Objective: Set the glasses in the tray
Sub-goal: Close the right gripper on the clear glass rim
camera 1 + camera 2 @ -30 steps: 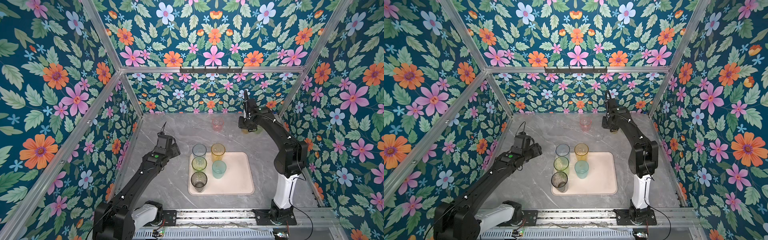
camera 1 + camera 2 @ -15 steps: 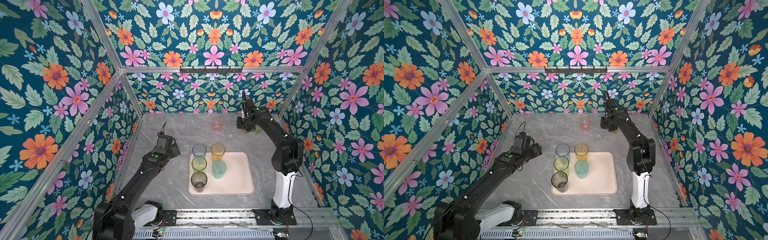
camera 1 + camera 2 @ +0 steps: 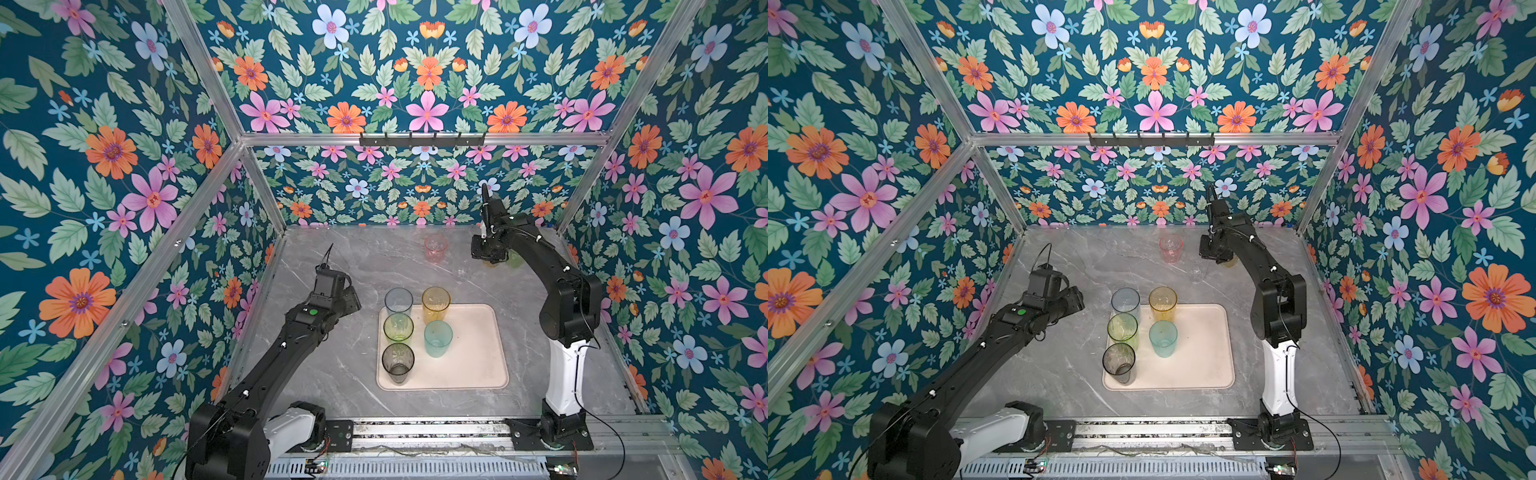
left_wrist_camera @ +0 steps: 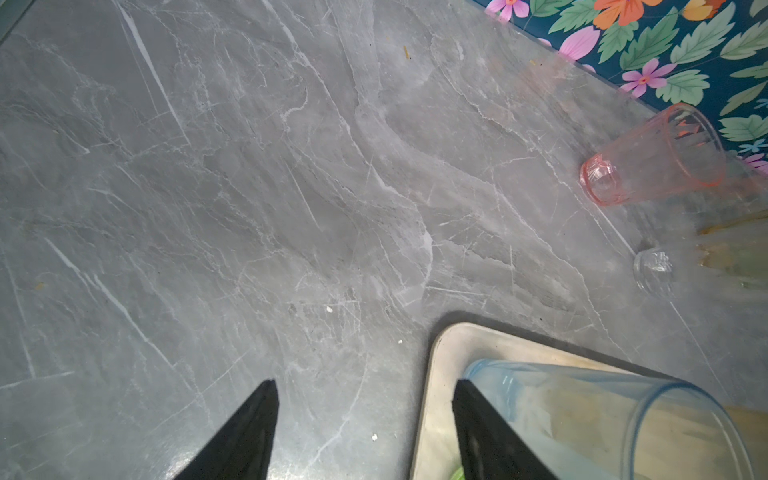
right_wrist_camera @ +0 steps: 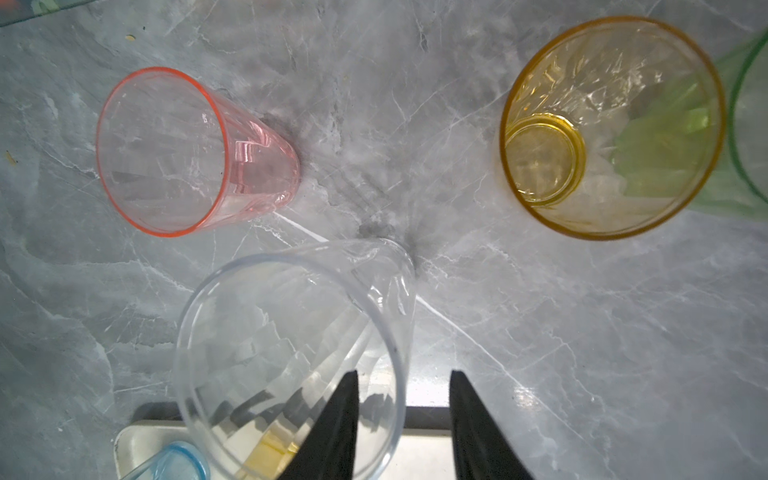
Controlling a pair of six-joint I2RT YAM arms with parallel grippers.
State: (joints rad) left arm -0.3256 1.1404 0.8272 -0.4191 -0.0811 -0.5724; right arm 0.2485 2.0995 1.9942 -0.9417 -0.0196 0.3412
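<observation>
The open fingers of my right gripper are on both sides of the clear glass's rim (image 5: 401, 400) on the short amber glass's side, so I need to move the gripper gently further down over that part of the rim.
The cream tray (image 3: 473, 357) holds several tall glasses: blue-grey (image 3: 398, 301), amber (image 3: 435, 303), yellow-green (image 3: 398, 328), teal (image 3: 438, 338) and smoky (image 3: 397, 361). Short ones stand upright on the table behind it: pink (image 5: 174, 153), clear (image 5: 291, 353), amber (image 5: 611, 129) and green (image 5: 748, 124). My right gripper (image 5: 403, 374) is open at the clear glass, one finger on each side of its rim, neither pressing the wall. My left gripper (image 4: 363, 382) is open and empty over bare table, just left of the tray's corner (image 4: 440, 374) and the blue-grey glass (image 4: 602, 424).
The grey marble table is boxed in by floral walls on three sides. In both top views the short glasses cluster at the back right near the wall, with the pink glass (image 3: 435, 248) nearest the middle. The right half of the tray (image 3: 1204, 357) is bare.
The right arm has swung slightly left and its jaws have narrowed a little. The left arm and all glasses on the tray are unmoved.
</observation>
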